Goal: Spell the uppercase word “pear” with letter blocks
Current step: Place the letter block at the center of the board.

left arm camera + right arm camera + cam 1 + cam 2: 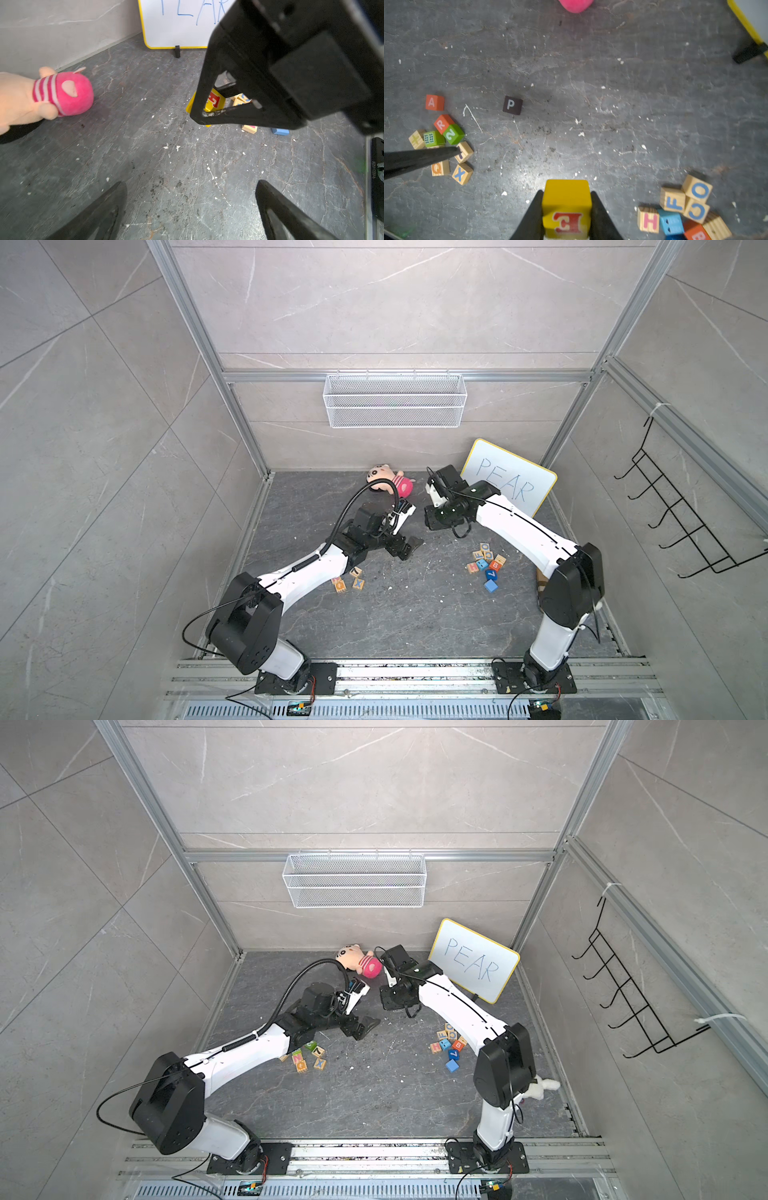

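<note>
The whiteboard puts E after P. My right gripper should next move across and down to the bare floor (534, 109) beside the black P block and release the yellow block.
My right gripper (566, 193) is shut on the yellow block with the red E (566, 207) and holds it above the floor; through that gripper's frame the E block (215, 99) also shows in the left wrist view. The black P block (512, 105) lies alone on the floor. Off to one side of it are the orange A block (434, 102) and the red-orange R block (442, 123), the R touching a green cube. My left gripper (192, 184) is open over bare floor, nothing between its fingers. In a top view it (409, 547) faces the right gripper (434, 520).
A plush doll (388, 481) lies at the back, next to a whiteboard reading PEAR (507, 477). Wooden and blue cubes (486, 562) cluster by the right arm. Wooden and green cubes (446, 149) lie near the left arm. A wire basket (395, 400) hangs on the back wall.
</note>
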### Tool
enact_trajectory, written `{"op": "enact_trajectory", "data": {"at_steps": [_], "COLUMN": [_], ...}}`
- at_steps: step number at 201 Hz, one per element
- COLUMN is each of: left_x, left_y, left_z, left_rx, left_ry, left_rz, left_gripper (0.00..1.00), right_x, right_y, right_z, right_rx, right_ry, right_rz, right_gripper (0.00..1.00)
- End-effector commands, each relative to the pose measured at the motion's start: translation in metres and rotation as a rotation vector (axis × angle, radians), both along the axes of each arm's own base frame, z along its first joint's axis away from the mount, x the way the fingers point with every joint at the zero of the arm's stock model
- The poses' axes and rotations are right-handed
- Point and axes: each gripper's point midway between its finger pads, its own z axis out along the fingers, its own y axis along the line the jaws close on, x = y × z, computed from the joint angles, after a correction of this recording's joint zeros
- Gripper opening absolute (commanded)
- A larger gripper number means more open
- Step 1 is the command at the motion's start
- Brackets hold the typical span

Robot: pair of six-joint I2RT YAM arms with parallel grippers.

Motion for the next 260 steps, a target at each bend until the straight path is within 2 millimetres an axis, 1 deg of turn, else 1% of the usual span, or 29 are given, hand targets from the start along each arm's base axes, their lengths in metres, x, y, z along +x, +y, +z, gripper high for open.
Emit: {"op": "enact_trajectory", "data": {"at_steps": [1,22,34,61,67,95,109,148,192,207,247,260], "left_x": [0.007,0.014,0.016,0.016,0.016,0.018,0.019,0.018,0.019,0.020,0.020,0.020], "left_y": [0.011,0.029,0.034,0.040,0.041,0.047,0.048,0.053,0.058,0.060,0.063,0.064], "left_z": [0.026,0.015,0.008,-0.006,-0.007,-0.012,-0.014,-0.024,-0.034,-0.034,-0.036,-0.037], "left_rx": [-0.102,-0.110,-0.116,-0.106,-0.109,-0.104,-0.097,-0.078,-0.072,-0.072,-0.068,-0.067], "left_ry": [-0.043,-0.020,-0.007,0.019,0.023,0.026,0.035,0.048,0.069,0.068,0.076,0.080], "left_rz": [0.046,0.116,0.140,0.159,0.162,0.190,0.197,0.210,0.230,0.241,0.254,0.260], "left_gripper": [0.99,0.99,0.99,0.99,0.99,0.99,0.99,0.99,0.99,0.99,0.99,0.99], "right_x": [0.008,0.014,0.015,0.019,0.019,0.022,0.023,0.029,0.031,0.031,0.026,0.026], "right_y": [0.006,0.016,0.022,0.034,0.036,0.047,0.053,0.061,0.068,0.070,0.086,0.086], "right_z": [-0.010,-0.020,-0.027,-0.048,-0.056,-0.083,-0.093,-0.108,-0.124,-0.130,-0.140,-0.143], "right_rx": [-0.042,-0.042,-0.047,-0.059,-0.069,-0.092,-0.097,-0.104,-0.126,-0.126,-0.138,-0.152], "right_ry": [0.017,0.039,0.044,0.071,0.085,0.120,0.132,0.131,0.147,0.154,0.167,0.170], "right_rz": [0.029,0.052,0.071,0.101,0.103,0.119,0.123,0.127,0.133,0.131,0.159,0.159], "right_gripper": [0.29,0.29,0.29,0.29,0.29,0.29,0.29,0.29,0.29,0.29,0.29,0.30]}}
